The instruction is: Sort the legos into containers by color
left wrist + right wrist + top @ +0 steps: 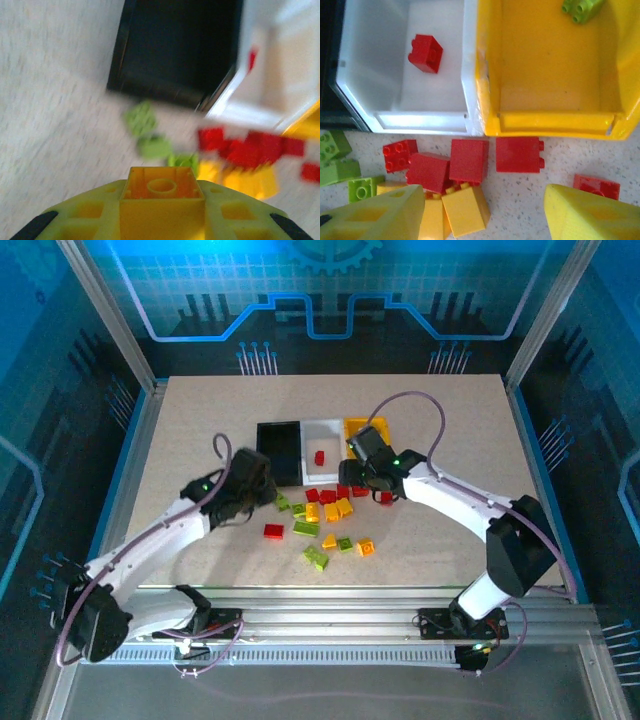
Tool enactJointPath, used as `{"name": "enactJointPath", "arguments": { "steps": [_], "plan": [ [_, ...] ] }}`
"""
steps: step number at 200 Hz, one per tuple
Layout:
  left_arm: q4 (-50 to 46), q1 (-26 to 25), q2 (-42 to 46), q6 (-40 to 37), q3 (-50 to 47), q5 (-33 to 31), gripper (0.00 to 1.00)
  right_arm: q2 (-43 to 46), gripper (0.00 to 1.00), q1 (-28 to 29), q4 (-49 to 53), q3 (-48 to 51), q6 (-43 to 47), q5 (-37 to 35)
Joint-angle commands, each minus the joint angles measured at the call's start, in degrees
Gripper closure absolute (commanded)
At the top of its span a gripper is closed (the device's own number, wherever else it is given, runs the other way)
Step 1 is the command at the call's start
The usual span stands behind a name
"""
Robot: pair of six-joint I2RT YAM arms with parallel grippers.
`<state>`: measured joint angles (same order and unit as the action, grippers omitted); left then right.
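The other bins hold red and green, so my left gripper will next move outward over the empty bottom of the black bin and let go of the yellow brick there.
My left gripper is shut on a yellow brick, whose hollow underside faces the camera. It hovers in front of the black bin, left of the pile in the top view. My right gripper is open above red bricks and yellow bricks, just in front of the white bin and yellow bin. One red brick lies in the white bin. A lime green brick lies in the yellow bin.
Loose red, yellow and green bricks are scattered in front of the bins, with green ones nearest the black bin. Bare table stretches to the left and right of the pile. Metal frame posts stand at the table's corners.
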<state>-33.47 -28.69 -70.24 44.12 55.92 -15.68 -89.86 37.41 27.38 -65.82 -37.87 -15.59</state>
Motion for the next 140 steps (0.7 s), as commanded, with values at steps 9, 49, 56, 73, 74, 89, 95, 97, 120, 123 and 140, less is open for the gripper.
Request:
{"name": "enactJointPath", "arguments": {
  "steps": [9, 49, 56, 73, 74, 89, 95, 97, 120, 123, 140],
  "plan": [
    [2.4, 3.4, -11.9, -4.6, 10.7, -3.0, 0.89, 3.0, 0.35, -0.7, 0.6, 3.2, -1.9, -0.8],
    [3.4, 5.1, -26.9, -6.9, 22.0, -6.7, 0.91, 6.8, 0.34, -0.7, 1.5, 6.9, -2.9, -0.5],
    [3.4, 5.2, -28.8, -6.9, 23.4, -6.9, 0.89, 7.5, 0.34, -0.7, 1.5, 7.6, -3.0, -0.4],
    [3.1, 5.6, -32.9, -7.2, 26.3, -7.6, 0.81, 9.1, 0.34, -0.7, 1.6, 9.0, -3.4, 0.4],
    [3.1, 5.6, -33.2, -7.2, 26.4, -7.6, 0.81, 9.2, 0.34, -0.7, 1.5, 9.1, -3.4, 0.4],
    [2.1, 5.7, -36.0, -7.8, 28.8, -7.8, 0.7, 10.1, 0.33, -0.6, 2.0, 9.8, -3.3, 1.2],
    [1.7, 5.7, -36.9, -7.9, 29.7, -7.7, 0.67, 10.5, 0.33, -0.6, 2.4, 10.1, -3.3, 1.3],
    [1.6, 5.7, -37.1, -8.0, 30.0, -7.6, 0.66, 10.7, 0.32, -0.6, 2.5, 10.2, -3.3, 1.3],
    [1.6, 5.7, -37.6, -7.6, 31.1, -6.1, 0.52, 12.2, 0.3, -0.7, 3.3, 11.7, -3.7, 0.3],
    [1.7, 5.7, -37.4, -7.6, 31.1, -5.9, 0.5, 12.4, 0.29, -0.8, 3.4, 11.8, -3.7, 0.1],
    [2.1, 5.6, -35.6, -7.2, 31.1, -4.4, 0.41, 13.3, 0.27, -1.1, 4.0, 12.6, -3.9, -0.4]
  ]
}}
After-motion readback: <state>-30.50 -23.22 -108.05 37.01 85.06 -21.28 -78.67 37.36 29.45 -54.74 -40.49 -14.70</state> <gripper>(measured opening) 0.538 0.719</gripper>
